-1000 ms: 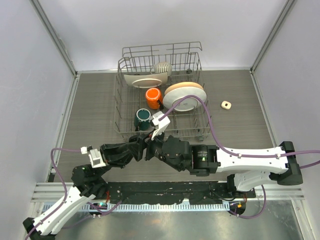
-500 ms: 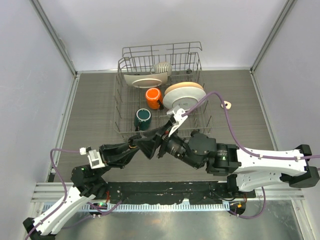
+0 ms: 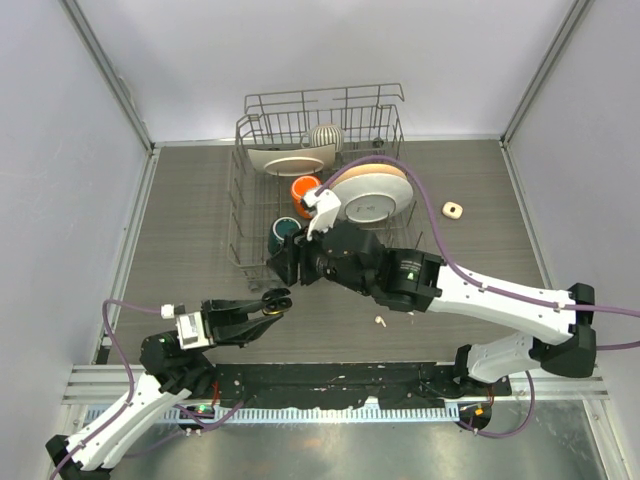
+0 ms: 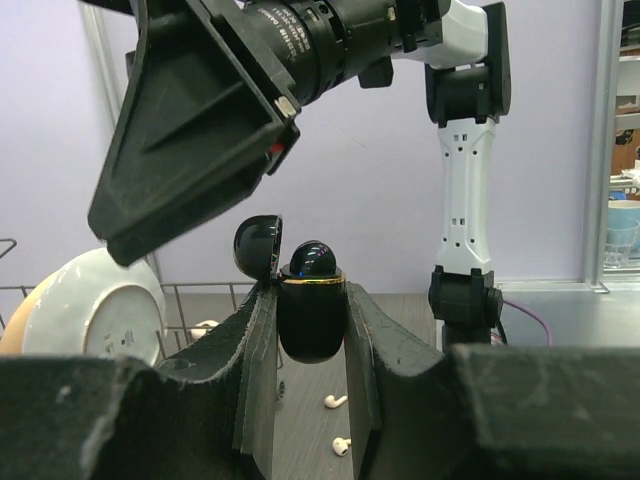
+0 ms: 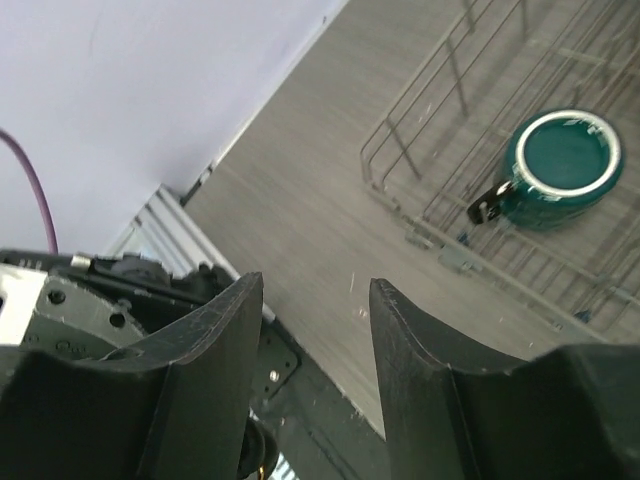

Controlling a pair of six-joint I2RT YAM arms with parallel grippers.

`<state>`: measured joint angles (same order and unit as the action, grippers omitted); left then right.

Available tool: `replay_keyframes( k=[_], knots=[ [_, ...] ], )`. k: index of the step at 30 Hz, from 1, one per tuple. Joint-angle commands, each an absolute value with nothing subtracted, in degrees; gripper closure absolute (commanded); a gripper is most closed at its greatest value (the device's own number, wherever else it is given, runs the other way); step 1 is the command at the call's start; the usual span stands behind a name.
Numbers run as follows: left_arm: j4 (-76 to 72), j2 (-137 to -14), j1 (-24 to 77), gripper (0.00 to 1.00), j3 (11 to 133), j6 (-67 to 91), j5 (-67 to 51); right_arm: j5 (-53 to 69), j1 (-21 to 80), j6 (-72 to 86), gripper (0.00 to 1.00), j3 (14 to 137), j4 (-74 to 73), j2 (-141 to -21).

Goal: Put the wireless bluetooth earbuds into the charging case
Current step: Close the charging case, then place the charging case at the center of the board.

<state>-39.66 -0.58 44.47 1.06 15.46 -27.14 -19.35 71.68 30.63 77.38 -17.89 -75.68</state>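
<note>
My left gripper tilts down next, then lowers the black charging case onto the table in front of the dish rack.
My left gripper [image 3: 272, 302] is shut on a black charging case [image 4: 311, 318], held upright above the table with its lid [image 4: 257, 244] hinged open. The glossy black rounded bump in the case's mouth is part of its own inside. Two cream-white earbuds [image 4: 334, 401] [image 4: 342, 446] lie on the table below the case; one shows in the top view [image 3: 381, 320]. My right gripper [image 3: 284, 267] is open and empty, above and beyond the case, near the rack's front edge. It also fills the upper left of the left wrist view [image 4: 190, 150].
A wire dish rack [image 3: 243, 235] stands at the back centre with a teal mug [image 5: 560, 165], an orange mug [image 3: 306, 193], plates and a bowl [image 3: 368, 192]. A small cream object [image 3: 453, 209] lies on the table to the right.
My right gripper has pulled away from the case and moved back toward the rack, open. My left gripper has hardly moved, still holding the case.
</note>
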Motion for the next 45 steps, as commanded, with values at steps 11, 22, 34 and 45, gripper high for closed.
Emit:
replay_keyframes(
  k=[11,22,34,45],
  knots=[
    [-40.78,-1.67,44.47,1.0,-5.01,14.94,-18.29,-8.52,73.56,32.87,0.54,76.65,-22.24,-73.75],
    [-10.49,-6.85,44.47,1.0,5.71,36.62,-17.84,-40.23,69.8,37.16,0.36,66.2,-29.53,-56.98],
    [1.23,-8.17,45.09,1.0,-3.25,58.35,-11.86,-48.07,62.14,40.78,0.28,57.83,-38.85,-42.36],
    [0.72,-34.31,45.35,1.0,6.23,55.9,-6.24,-48.69,58.02,39.65,0.26,58.89,-38.94,-46.66]
  ],
)
